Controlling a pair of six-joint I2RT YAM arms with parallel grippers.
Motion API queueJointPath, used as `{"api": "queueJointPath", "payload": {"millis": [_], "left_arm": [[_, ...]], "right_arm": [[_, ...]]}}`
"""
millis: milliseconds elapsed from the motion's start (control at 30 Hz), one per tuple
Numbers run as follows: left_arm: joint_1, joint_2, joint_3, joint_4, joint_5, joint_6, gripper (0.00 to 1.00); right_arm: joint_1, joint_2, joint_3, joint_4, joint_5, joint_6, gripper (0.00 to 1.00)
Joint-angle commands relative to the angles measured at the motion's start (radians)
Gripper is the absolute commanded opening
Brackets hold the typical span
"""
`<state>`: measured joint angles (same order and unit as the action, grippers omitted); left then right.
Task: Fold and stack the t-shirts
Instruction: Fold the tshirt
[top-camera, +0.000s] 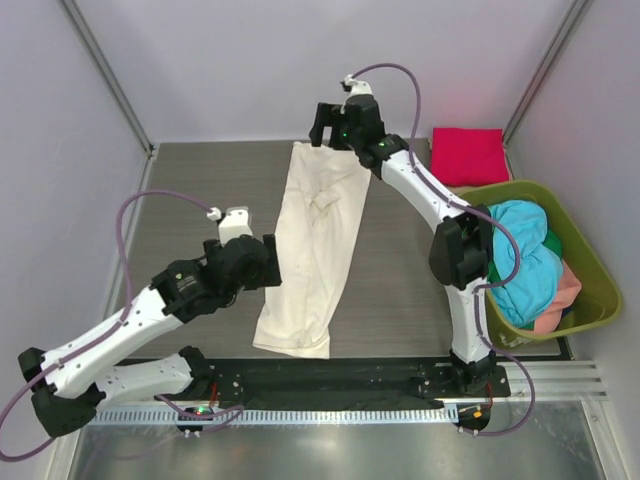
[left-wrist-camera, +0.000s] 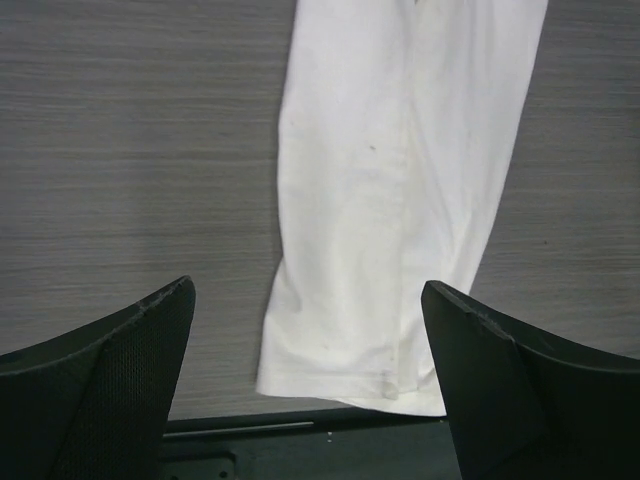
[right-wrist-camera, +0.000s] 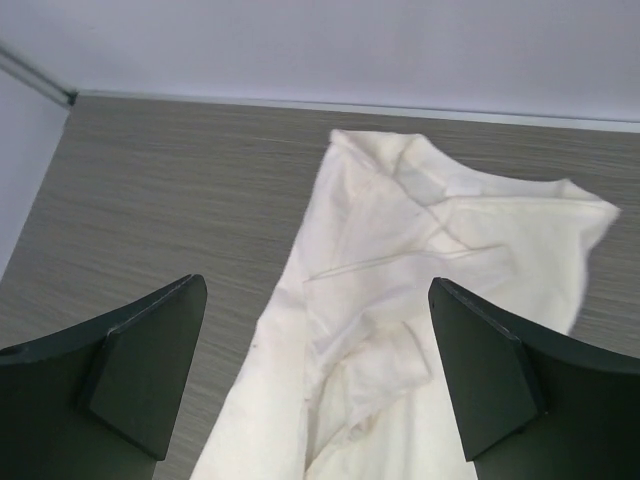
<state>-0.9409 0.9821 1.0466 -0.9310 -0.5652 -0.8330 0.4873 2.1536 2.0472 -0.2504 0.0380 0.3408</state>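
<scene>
The t-shirt is folded lengthwise, and its hem corner nearer the basket lies below my right gripper, toward the base. My right gripper will move back and down onto that corner next.
A cream-white t-shirt (top-camera: 315, 240) lies on the table folded lengthwise into a long strip, its hem toward the near edge. My left gripper (top-camera: 270, 262) is open and empty, just left of the strip's middle. In the left wrist view the gripper (left-wrist-camera: 308, 290) hangs above the hem end of the shirt (left-wrist-camera: 400, 180). My right gripper (top-camera: 322, 130) is open and empty above the strip's far end. The right wrist view shows the gripper (right-wrist-camera: 316, 288) over the rumpled collar and sleeve folds of the shirt (right-wrist-camera: 420, 260). A folded magenta-red t-shirt (top-camera: 468, 155) lies at the far right.
An olive-green basket (top-camera: 590, 265) at the right holds turquoise (top-camera: 525, 255), green and salmon-pink (top-camera: 560, 300) shirts. The black base rail (top-camera: 330, 380) runs along the near edge. The enclosure walls stand close at the left, back and right.
</scene>
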Motion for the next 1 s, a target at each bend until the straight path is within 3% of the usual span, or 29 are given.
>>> {"api": "queueJointPath", "payload": {"millis": [0,233,533,667,800,967], "left_arm": [[0.031,-0.063,0.017,-0.042,-0.108,0.148,0.95],[0.047,-0.123,-0.008,-0.080,-0.264,0.233,0.97],[0.045,-0.109,-0.028,-0.049,-0.274,0.250,0.98],[0.053,-0.085,-0.022,-0.054,-0.280,0.250,0.98],[0.076,-0.072,-0.019,-0.057,-0.280,0.249,0.97],[0.097,-0.062,-0.019,-0.051,-0.259,0.250,0.97]], "right_arm": [[-0.009,0.041,-0.064,-0.128,0.123,-0.010,1.00],[0.000,0.146,-0.016,-0.193,0.144,0.014,1.00],[0.045,0.357,0.234,-0.319,0.195,0.012,1.00],[0.063,0.462,0.345,-0.326,0.122,0.035,0.99],[0.076,0.615,0.510,-0.319,-0.063,0.020,1.00],[0.077,0.626,0.532,-0.190,-0.216,-0.054,1.00]]}}
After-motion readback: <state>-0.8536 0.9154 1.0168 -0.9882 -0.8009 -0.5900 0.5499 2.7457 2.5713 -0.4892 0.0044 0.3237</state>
